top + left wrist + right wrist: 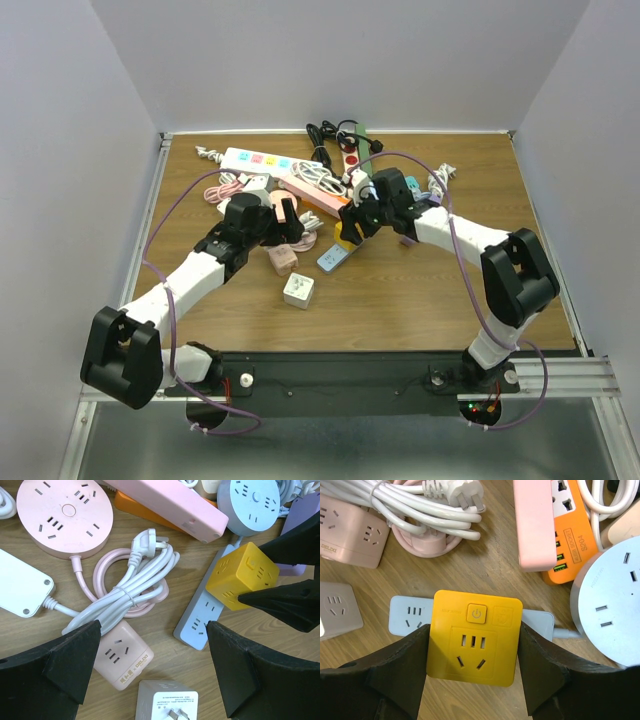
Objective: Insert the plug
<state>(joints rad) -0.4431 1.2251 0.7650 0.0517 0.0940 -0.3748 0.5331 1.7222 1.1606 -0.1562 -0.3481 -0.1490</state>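
Observation:
I will next bring my right gripper down to the middle of the grey-blue power strip below it, so that I can seat the tilted yellow cube adapter and let go.
A yellow cube plug adapter (476, 645) is clamped between the fingers of my right gripper (474, 626), its socket face toward the camera. It hangs tilted just above a grey-blue power strip (407, 616) lying on the wooden table; whether they touch I cannot tell. The cube (242, 575) and strip (200, 617) also show in the left wrist view. My left gripper (153, 627) is open and empty, above a pink cube socket (120, 657) and a white cube adapter (167, 702) with its prongs facing up. In the top view the grippers (358, 222) (290, 228) sit close together.
A white cable bundle with plug (145, 542), a round pink socket (65, 515), a pink strip (534, 520), an orange strip (567, 535) and a round pale-blue socket (610, 610) crowd the back. A white strip (258, 160) lies at the far left.

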